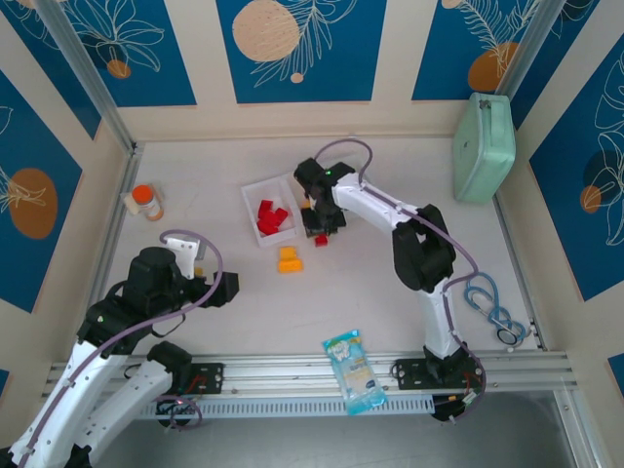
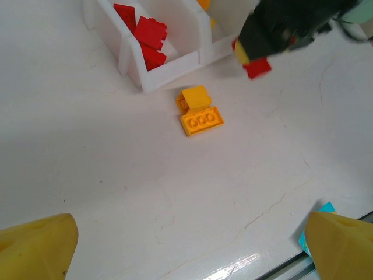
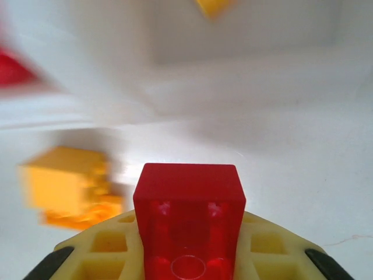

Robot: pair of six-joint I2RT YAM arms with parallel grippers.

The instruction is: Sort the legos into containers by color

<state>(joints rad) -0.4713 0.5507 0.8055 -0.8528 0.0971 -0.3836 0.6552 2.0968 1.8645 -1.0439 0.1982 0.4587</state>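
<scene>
I need to lift my right gripper and swing it outward toward the orange-capped bottle, over the tray's section of red legos there, to release the matching lego.
The white tray of containers (image 1: pixel 255 195) lies mid-table, with several red legos (image 1: pixel 270 216) in its left compartment. In the left wrist view the tray (image 2: pixel 152 74) and its red legos (image 2: pixel 145 35) sit at the top. Two orange legos (image 1: pixel 290 260) lie together in front of it on the table, and the left wrist view has them (image 2: pixel 198 111) too. My right gripper (image 1: pixel 320 232) hangs by the tray's front edge, shut on a red lego (image 3: pixel 189 201), (image 2: pixel 257 67). My left gripper (image 2: pixel 189 251) is open over bare table at the near left.
An orange-capped bottle (image 1: pixel 146 202) stands at the far left. A mint-green case (image 1: pixel 483 146) leans at the back right. A blue-and-white snack packet (image 1: pixel 356 370) lies on the front rail. A blue stethoscope (image 1: pixel 492 307) rests at the right.
</scene>
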